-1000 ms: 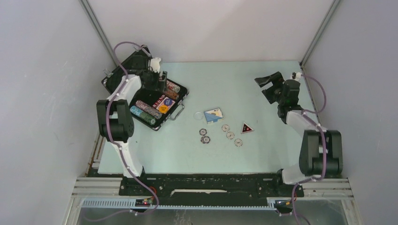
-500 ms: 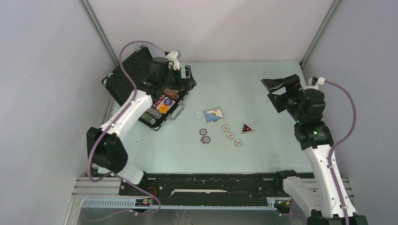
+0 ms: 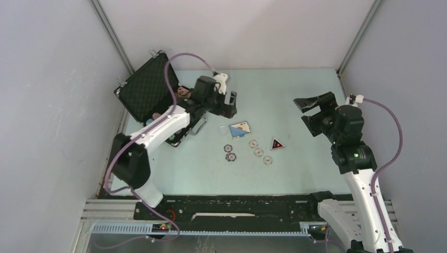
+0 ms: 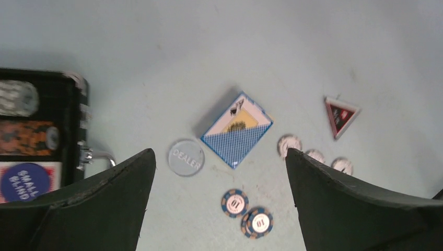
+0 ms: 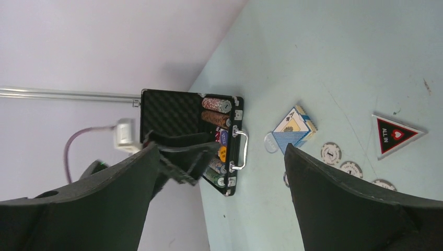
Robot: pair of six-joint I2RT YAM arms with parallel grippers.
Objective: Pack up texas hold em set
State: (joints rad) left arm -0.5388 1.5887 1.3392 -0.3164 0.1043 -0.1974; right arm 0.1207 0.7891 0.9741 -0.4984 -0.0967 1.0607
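The card deck [image 3: 240, 128] is slanted to my fingers, so my left gripper will move down next, away from the case [image 3: 149, 89], and turn to go around the deck's long sides.
The black case [image 3: 149, 89] of the texas hold em set lies open at the back left, with rows of chips [image 5: 215, 104] and a blue round button [image 4: 25, 180] inside. Loose on the table are a card deck [image 3: 240, 128], a clear dealer button [image 4: 186, 157], three blue chips [image 4: 234, 202], three white chips [image 3: 259, 152] and a black-and-red triangle [image 3: 277, 143]. My left gripper [image 3: 230, 105] hovers open just right of the case, above the dealer button and deck [image 4: 237, 130]. At the right, my right gripper [image 3: 301, 112] is raised and open, holding nothing.
Grey enclosure walls with metal corner posts [image 3: 110, 31] close in the table at the left, back and right. The case's silver handle [image 3: 197, 126] sticks out toward the loose pieces. A black rail [image 3: 226, 208] with both arm bases runs along the near edge.
My left arm swung from over the case to the right, toward the loose pieces, its jaws opening wider. The right arm rose and its gripper shifted slightly outward and toward the front.
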